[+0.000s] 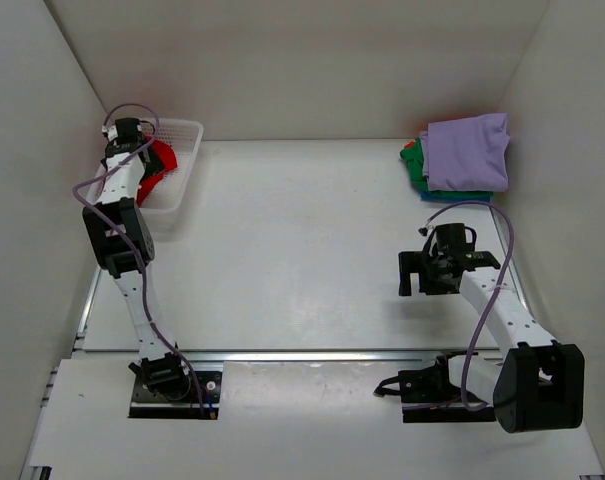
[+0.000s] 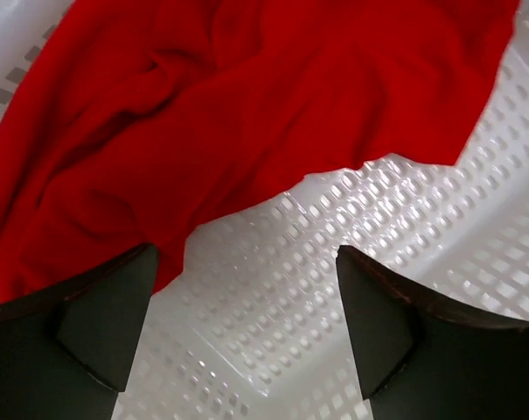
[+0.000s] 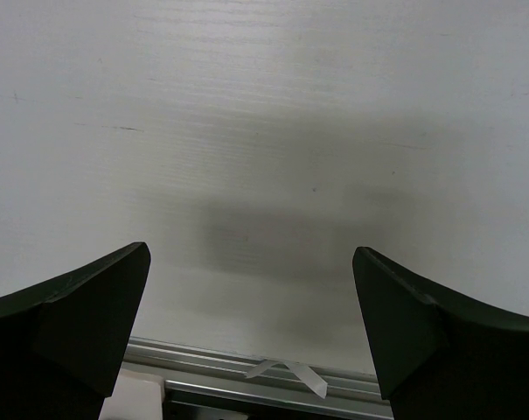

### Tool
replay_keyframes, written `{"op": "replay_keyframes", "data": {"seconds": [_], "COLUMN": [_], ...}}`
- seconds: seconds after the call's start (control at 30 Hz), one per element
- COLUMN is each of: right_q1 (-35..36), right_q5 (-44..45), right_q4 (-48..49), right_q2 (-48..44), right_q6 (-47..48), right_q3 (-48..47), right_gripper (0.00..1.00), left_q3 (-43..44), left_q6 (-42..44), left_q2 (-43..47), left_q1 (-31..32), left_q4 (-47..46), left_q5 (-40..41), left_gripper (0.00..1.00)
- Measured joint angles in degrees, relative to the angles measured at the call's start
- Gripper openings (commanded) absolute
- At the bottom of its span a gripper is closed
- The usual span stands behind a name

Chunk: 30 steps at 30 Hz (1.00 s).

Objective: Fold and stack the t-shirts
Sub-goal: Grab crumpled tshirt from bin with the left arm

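Observation:
Next, my left gripper goes down and to the left in the wrist view, where the red t-shirt's edge (image 2: 177, 222) lies below, as my fingertips span bare mesh.
A crumpled bright red t-shirt (image 2: 203, 105) lies in the white mesh basket (image 1: 187, 165); from above only a patch of the red t-shirt (image 1: 160, 165) shows past the arm. My left gripper (image 2: 247, 324) hangs inside the basket, open, with bare mesh floor between its jaws and the cloth's edge by its left finger (image 2: 98, 324). At the back right a folded lavender t-shirt (image 1: 467, 150) tops a stack with green (image 1: 414, 165) and teal (image 1: 462, 196) shirts beneath. My right gripper (image 1: 419, 275) hovers open over bare table in front of that stack, nothing in it.
The basket stands against the left wall at the back left corner. A metal rail (image 3: 273, 372) runs along the table's near edge, with a scrap of tape (image 3: 290, 374) on it. White walls enclose the table on three sides.

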<state>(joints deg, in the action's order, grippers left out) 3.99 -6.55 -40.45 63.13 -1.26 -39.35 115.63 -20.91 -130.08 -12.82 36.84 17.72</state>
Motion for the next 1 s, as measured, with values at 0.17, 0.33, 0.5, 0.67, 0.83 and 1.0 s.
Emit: {"op": "replay_keyframes", "data": {"seconds": [0.17,0.33,0.5,0.67,0.83,1.0], "right_q1": [0.0,-0.1,-0.4,-0.4,-0.4,-0.3], "right_q5": [-0.3,-0.8,-1.1,-1.3,-1.3,-1.2], "right_q4": [-0.1,0.0,-0.1,-0.1,-0.1,-0.1], "right_q2": [1.0,0.9,0.8,0.8,1.0,0.8], "right_q6": [0.0,0.0,0.0,0.0,0.0,0.0], "right_q3": [0.0,0.0,0.0,0.0,0.0,0.0], "right_gripper": [0.99,0.99,0.99,0.99,0.99,0.99], "left_q3": [4.2,6.0,4.8,5.9,4.0,0.0], "left_q6": [0.3,0.5,1.0,2.2,2.4,1.9], "left_q2": [-4.6,-9.3,-10.3,-10.3,-7.9,5.9], "left_q1": [0.2,-0.3,-1.0,-1.4,-0.5,3.0], "left_q4": [1.1,1.1,0.7,0.9,0.0,-1.3], "left_q5": [4.7,7.0,7.1,6.8,4.7,-0.4], "left_gripper": [0.99,0.98,0.11,0.00,0.00,0.00]}}
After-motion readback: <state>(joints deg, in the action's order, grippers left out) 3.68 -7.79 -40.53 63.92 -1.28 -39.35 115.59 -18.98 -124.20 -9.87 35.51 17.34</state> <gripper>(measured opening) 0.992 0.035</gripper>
